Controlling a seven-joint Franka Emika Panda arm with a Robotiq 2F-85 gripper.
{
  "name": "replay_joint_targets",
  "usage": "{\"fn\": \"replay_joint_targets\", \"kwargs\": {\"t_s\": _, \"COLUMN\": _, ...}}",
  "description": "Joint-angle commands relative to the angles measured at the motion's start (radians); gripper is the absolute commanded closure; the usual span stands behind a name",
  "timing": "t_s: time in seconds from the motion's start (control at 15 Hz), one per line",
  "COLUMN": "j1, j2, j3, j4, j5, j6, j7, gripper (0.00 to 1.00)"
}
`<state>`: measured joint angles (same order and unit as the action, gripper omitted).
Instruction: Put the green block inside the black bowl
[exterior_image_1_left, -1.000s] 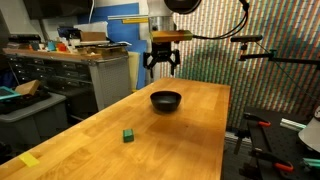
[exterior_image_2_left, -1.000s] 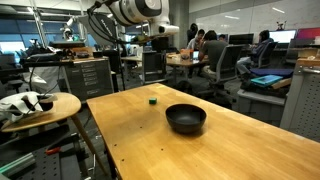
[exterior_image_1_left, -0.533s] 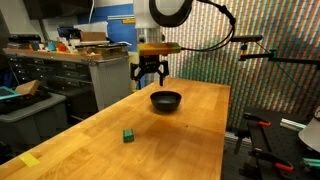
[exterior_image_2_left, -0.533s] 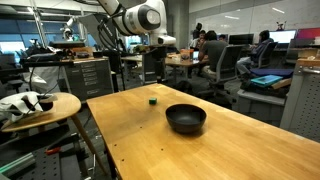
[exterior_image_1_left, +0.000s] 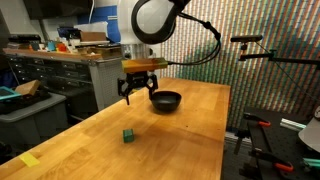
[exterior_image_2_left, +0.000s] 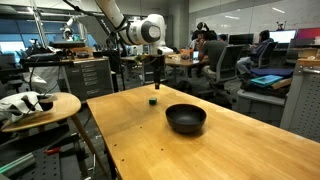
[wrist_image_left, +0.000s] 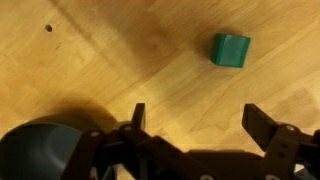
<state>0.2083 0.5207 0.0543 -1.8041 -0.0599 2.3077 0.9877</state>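
Observation:
My gripper shifts away from the bowl (exterior_image_1_left: 166, 101) next and goes down around the green block (exterior_image_1_left: 129, 135), since the block lies below, past the open fingers.
The green block (exterior_image_1_left: 129, 135) is a tiny dark green cube lying on the wooden table; it shows in both exterior views (exterior_image_2_left: 152, 99) and in the wrist view (wrist_image_left: 231, 49). The black bowl (exterior_image_1_left: 166, 101) stands on the table apart from the block, also seen in an exterior view (exterior_image_2_left: 186, 118) and at the wrist view's lower left (wrist_image_left: 35, 150). My gripper (exterior_image_1_left: 139, 96) hangs open and empty above the table, between bowl and block. In the wrist view its fingers (wrist_image_left: 195, 122) are spread wide with bare wood between them, the block beyond them.
The wooden table (exterior_image_1_left: 190, 140) has its edges near the bowl's side. A flat yellow piece (exterior_image_1_left: 29, 159) lies at the table's near corner. A round side table (exterior_image_2_left: 40, 108) and cabinets (exterior_image_1_left: 60, 75) stand beside the table. People sit at desks behind (exterior_image_2_left: 210, 55).
The arm has swung away from above the bowl toward the block and come lower. The gripper stays open. Block and bowl have not moved.

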Motion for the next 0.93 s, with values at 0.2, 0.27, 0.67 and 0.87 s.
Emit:
{"fn": "replay_joint_targets", "kwargs": {"t_s": 0.2, "j1": 0.036, "j2": 0.144, "j3": 0.000, "j4": 0.136, "j5": 0.049, "j6": -0.006, "j7": -0.028, "gripper": 0.00}}
{"fn": "replay_joint_targets", "kwargs": {"t_s": 0.27, "j1": 0.041, "j2": 0.161, "j3": 0.000, "j4": 0.149, "j5": 0.051, "j6": -0.001, "j7": -0.030, "gripper": 0.00}}
{"fn": "replay_joint_targets", "kwargs": {"t_s": 0.67, "j1": 0.057, "j2": 0.243, "j3": 0.013, "j4": 0.214, "j5": 0.077, "j6": -0.009, "j7": -0.078, "gripper": 0.00}}
{"fn": "replay_joint_targets", "kwargs": {"t_s": 0.87, "j1": 0.065, "j2": 0.278, "j3": 0.015, "j4": 0.240, "j5": 0.081, "j6": -0.013, "j7": -0.099, "gripper": 0.00}}
